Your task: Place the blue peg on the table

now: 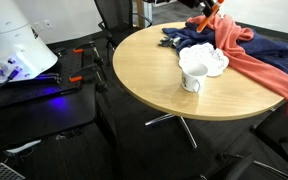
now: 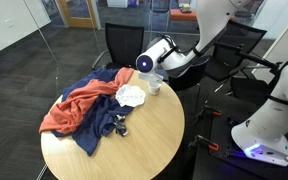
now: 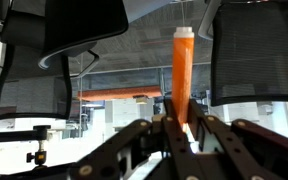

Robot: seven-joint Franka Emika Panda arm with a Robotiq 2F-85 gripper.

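Observation:
My gripper lowers the orange peg end-first into the white mug's opening (image 1: 194,68) next and releases it there, since that opening lies below it and faces up.
My gripper (image 3: 181,122) is shut on a long orange peg (image 3: 183,70) that sticks straight out between the fingers in the wrist view. No blue peg shows in any view. The gripper (image 1: 208,10) hangs high above the round tan table (image 1: 144,85), over the white mug. In an exterior view the arm's end (image 2: 149,62) hovers high above the white mug (image 2: 155,86) at the edge of the table (image 2: 154,140). The fingers themselves are hard to make out there.
On the table lie a salmon cloth (image 1: 262,68) (image 2: 72,110), a navy garment (image 1: 196,40) (image 2: 102,125), a crumpled white cloth (image 1: 214,60) (image 2: 132,95) and the mug (image 1: 191,80). Black chairs (image 2: 124,42) stand round it. The white robot base (image 2: 269,130) is beside the table.

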